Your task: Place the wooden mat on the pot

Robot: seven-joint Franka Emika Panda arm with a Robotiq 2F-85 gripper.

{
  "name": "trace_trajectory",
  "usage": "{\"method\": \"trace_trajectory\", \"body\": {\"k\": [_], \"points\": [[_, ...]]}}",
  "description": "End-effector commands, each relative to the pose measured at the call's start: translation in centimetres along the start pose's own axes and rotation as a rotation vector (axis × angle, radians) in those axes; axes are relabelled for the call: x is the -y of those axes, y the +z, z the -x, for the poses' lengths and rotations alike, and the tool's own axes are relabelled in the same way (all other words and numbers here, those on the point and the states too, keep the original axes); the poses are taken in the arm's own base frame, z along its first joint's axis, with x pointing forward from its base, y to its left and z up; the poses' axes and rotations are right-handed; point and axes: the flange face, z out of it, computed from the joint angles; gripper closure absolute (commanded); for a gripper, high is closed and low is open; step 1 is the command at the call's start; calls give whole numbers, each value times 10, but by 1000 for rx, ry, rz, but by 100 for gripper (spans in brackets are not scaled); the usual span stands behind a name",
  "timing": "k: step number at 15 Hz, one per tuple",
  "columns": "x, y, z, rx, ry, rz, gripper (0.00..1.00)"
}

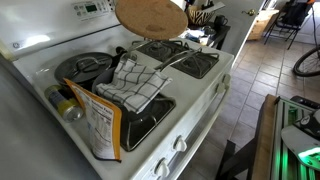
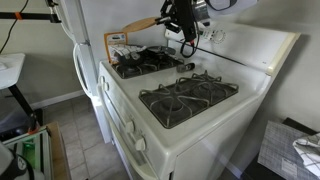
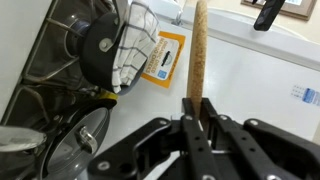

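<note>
The cloth-draped pot [image 1: 134, 84] is below my gripper and to its left in the wrist view. So the mat [image 1: 150, 15] comes down that way onto the pot next, and my gripper releases it.
The wooden mat [image 1: 150, 15] is a thin round tan disc held in the air above the back of the stove. In the wrist view it shows edge-on [image 3: 198, 50], upright between my gripper's fingers [image 3: 197, 104], which are shut on its rim. In an exterior view my gripper [image 2: 182, 28] holds the mat [image 2: 140, 26] above the far burners. The dark pot [image 1: 85, 68] with a lid sits on a burner below and beside the mat. It also shows in the wrist view [image 3: 100, 48].
A grey-white checkered cloth [image 1: 135, 85] lies over the front left burner, touching the pot. An orange-edged bag [image 1: 102, 125] and a can [image 1: 63, 104] stand at the stove's edge. Bare burner grates [image 2: 188, 97] are on the other side. The control panel [image 1: 90, 10] rises behind.
</note>
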Motion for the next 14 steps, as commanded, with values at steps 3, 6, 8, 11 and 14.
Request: {"method": "trace_trajectory", "body": {"k": [3,6,8,11,14], "points": [[-18,49,-14,8,116,-41,98],[-19,50,-15,36,92,-35,93],[-19,50,-17,25,127,-27,98],[-23,56,-23,26,233,9,98],[-30,64,-33,-9,331,72,98]]}}
